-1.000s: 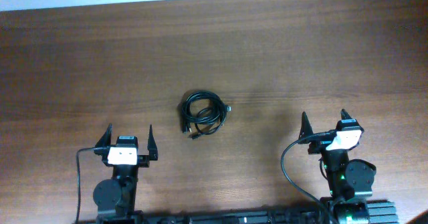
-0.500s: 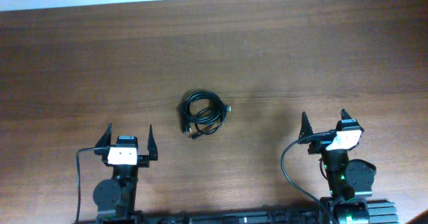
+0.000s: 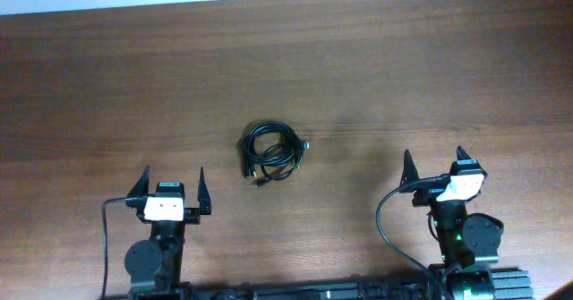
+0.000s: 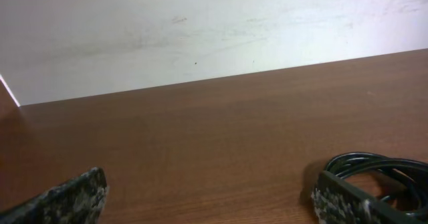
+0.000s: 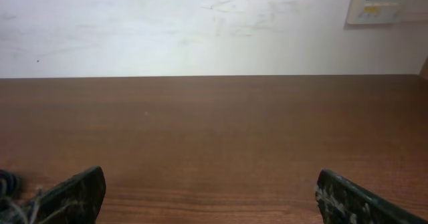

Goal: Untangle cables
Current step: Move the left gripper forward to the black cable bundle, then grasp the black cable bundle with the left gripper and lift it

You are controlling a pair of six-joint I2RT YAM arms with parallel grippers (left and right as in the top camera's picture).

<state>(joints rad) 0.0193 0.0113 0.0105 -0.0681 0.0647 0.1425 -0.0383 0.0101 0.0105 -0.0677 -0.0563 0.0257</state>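
My left gripper needs to go outward and to the right in the overhead view and tip down onto the coil's side facing it, because several pieces of cable bunch together there.
The cables (image 3: 271,152) lie as one small tangled coil of thin black cord on the wooden table, near its middle. In the left wrist view the coil (image 4: 374,167) shows at the lower right, partly behind my right finger. In the right wrist view a bit of cable (image 5: 8,187) shows at the far lower left. My left gripper (image 3: 172,186) is open and empty, at the near left, well short of the coil. My right gripper (image 3: 433,165) is open and empty, at the near right.
The brown wooden table (image 3: 403,67) runs back to a white wall (image 4: 200,30). A white wall panel (image 5: 388,0) hangs at the upper right of the right wrist view. Thick black arm wires (image 3: 385,224) loop beside the right arm base.
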